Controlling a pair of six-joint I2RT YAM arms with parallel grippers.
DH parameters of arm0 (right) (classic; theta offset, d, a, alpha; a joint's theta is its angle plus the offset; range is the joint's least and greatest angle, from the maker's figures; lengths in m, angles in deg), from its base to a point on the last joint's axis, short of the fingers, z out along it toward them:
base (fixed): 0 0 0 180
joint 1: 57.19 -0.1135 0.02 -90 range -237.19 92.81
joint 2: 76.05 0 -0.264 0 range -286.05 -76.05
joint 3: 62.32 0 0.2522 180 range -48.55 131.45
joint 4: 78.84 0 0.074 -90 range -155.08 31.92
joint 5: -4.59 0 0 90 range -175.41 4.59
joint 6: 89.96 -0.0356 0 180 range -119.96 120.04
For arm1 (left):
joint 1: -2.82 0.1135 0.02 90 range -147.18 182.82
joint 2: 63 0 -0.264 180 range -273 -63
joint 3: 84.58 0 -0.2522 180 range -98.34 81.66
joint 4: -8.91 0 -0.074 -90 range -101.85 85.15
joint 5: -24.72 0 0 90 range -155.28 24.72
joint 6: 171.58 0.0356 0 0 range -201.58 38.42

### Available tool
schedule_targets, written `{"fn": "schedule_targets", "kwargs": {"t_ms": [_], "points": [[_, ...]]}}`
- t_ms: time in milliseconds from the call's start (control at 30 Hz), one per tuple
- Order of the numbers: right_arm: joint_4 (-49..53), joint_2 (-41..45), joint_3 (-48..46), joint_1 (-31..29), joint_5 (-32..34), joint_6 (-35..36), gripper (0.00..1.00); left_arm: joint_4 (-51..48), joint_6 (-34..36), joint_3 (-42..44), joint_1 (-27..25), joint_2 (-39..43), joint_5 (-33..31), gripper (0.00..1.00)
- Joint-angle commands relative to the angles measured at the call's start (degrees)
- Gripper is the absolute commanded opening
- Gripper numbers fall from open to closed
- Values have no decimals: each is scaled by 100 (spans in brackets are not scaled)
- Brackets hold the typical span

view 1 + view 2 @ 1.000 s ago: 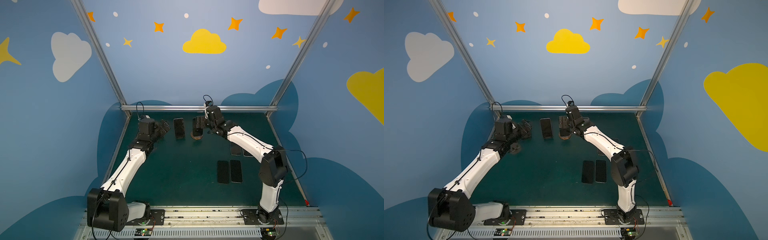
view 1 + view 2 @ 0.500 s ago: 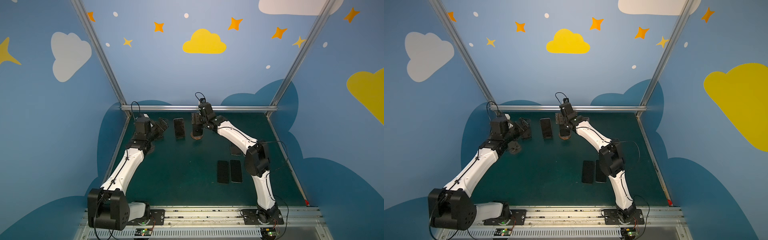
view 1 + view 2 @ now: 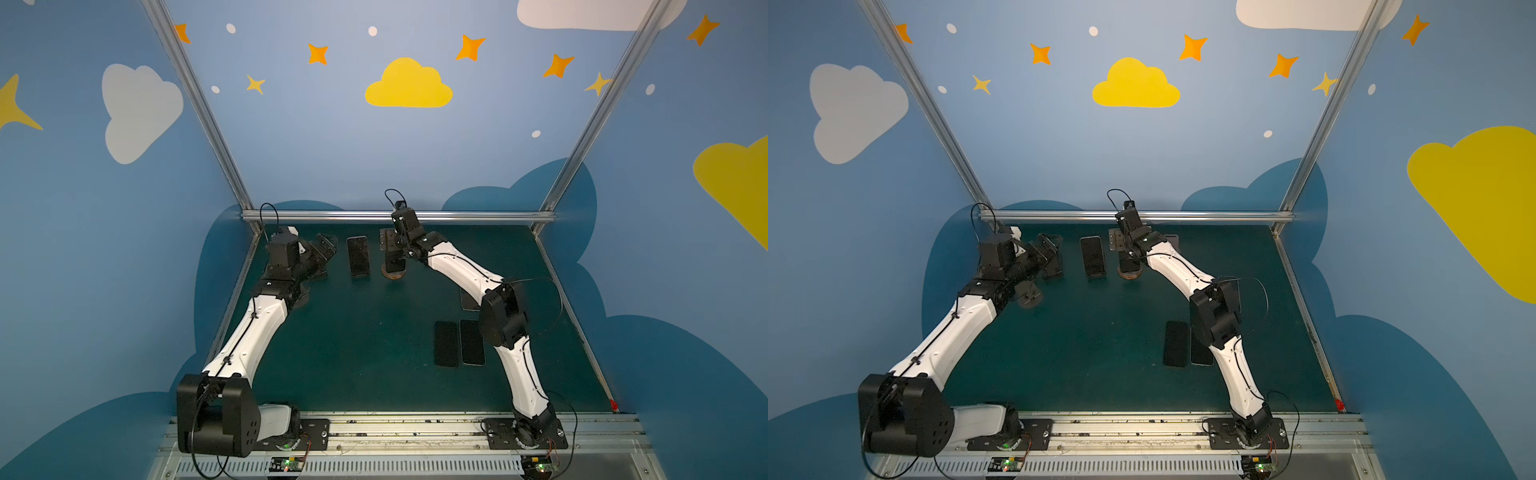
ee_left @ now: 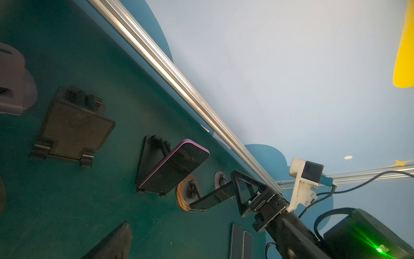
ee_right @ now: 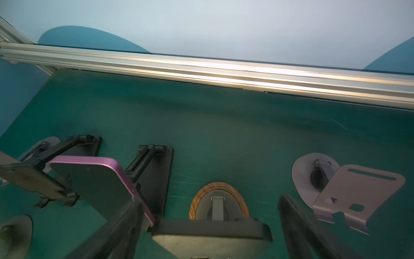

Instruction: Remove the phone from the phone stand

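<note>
My right gripper should go down next over the upper end of the dark phone (image 5: 211, 232) and close both fingers on the phone's side edges. Its fingers are already on either side of the phone with gaps.
A dark phone (image 5: 210, 228) leans on the stand with the round wooden base (image 5: 195, 201), which both top views show near the back middle (image 3: 394, 275) (image 3: 1128, 275). My right gripper (image 5: 211, 228) (image 3: 392, 259) is open, one finger on each side of that phone's upper end with a small gap on both sides. The left wrist view shows this phone (image 4: 210, 198) with the right gripper at its top. Beside it, a purple-edged phone (image 3: 358, 255) (image 4: 177, 167) rests on a black stand (image 4: 145, 163). My left gripper (image 3: 326, 251) (image 3: 1048, 249) hangs open and empty left of that phone.
An empty black stand (image 4: 74, 130) and a silver stand (image 5: 349, 195) are also on the green table. Two phones lie flat at the right (image 3: 446, 343) (image 3: 472, 341), and a third (image 3: 468, 300) is partly under the right arm. A metal rail (image 3: 399, 216) bounds the back.
The right gripper has moved a little left and back over the wooden-base stand, its elbow has risen, and its jaws have widened slightly. The left arm has edged back slightly.
</note>
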Motion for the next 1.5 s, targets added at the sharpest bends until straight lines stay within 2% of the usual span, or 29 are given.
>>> {"fn": "schedule_targets", "kwargs": {"t_ms": [0, 467, 767, 1133, 1467], "points": [[-68, -72, -11, 31, 4, -117, 93, 189, -106, 41, 67, -43, 162, 100], [-274, -190, -163, 75, -60, -294, 92, 286, -215, 85, 94, -75, 268, 100], [-251, -352, -94, 67, 144, -176, 90, 338, -319, 93, 140, -116, 356, 100], [-349, -260, -170, 14, 141, -129, 79, 467, -406, 172, 183, -69, 375, 100], [-468, 167, -248, -57, 147, 98, 74, 546, -493, 137, 194, -186, 597, 100]]}}
